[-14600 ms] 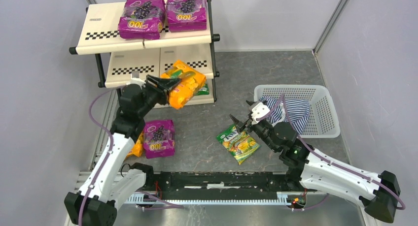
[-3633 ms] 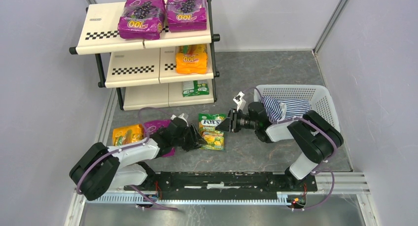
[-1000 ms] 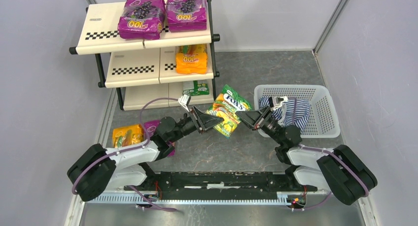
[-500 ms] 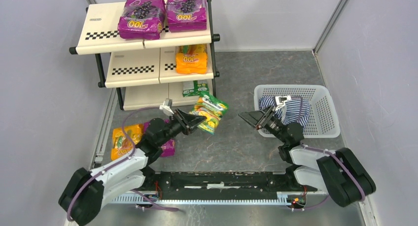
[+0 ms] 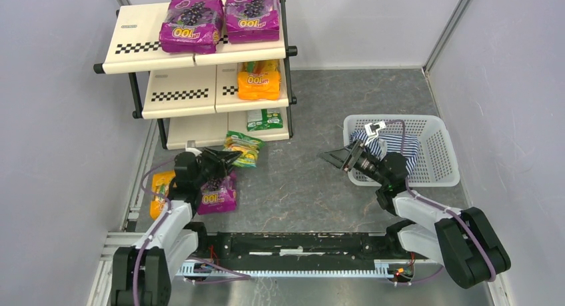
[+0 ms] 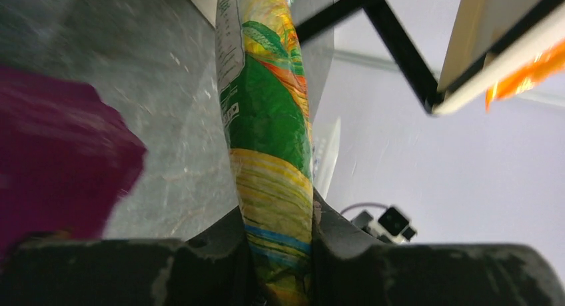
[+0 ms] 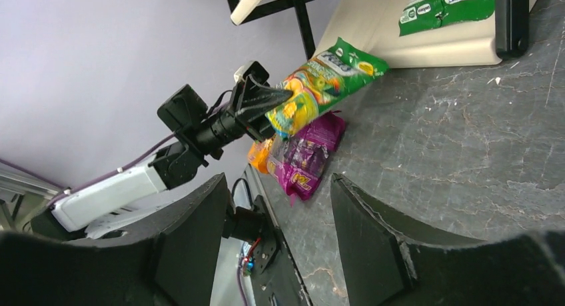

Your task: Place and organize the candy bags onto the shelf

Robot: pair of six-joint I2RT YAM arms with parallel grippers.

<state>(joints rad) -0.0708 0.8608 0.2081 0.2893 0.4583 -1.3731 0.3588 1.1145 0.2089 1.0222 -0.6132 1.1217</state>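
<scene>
The bottom level has free space beside its green bag, so the left gripper should next move outward under the middle level, onto that empty part of the bottom level, and open.
The shelf (image 5: 143, 47) stands at the back left. Two purple candy bags (image 5: 191, 25) lie on its top tier, an orange one (image 5: 259, 81) on the middle tier and a green one (image 5: 264, 120) on the bottom tier. My left gripper (image 5: 224, 160) is shut on a green fruit-printed bag (image 5: 244, 149), held on edge just in front of the bottom tier; it stands between the fingers in the left wrist view (image 6: 273, 153). A purple bag (image 5: 216, 193) and an orange bag (image 5: 160, 186) lie on the floor under the left arm. My right gripper (image 5: 335, 157) is open and empty.
A white mesh basket (image 5: 440, 181) with a blue-white striped cloth (image 5: 396, 146) stands at the right, just behind the right gripper. Grey walls close in both sides. The shelf's black frame (image 6: 400, 53) is close above the held bag.
My right gripper has let go of the green bag. My left gripper has carried the bag left and down to the front of the bottom tier.
</scene>
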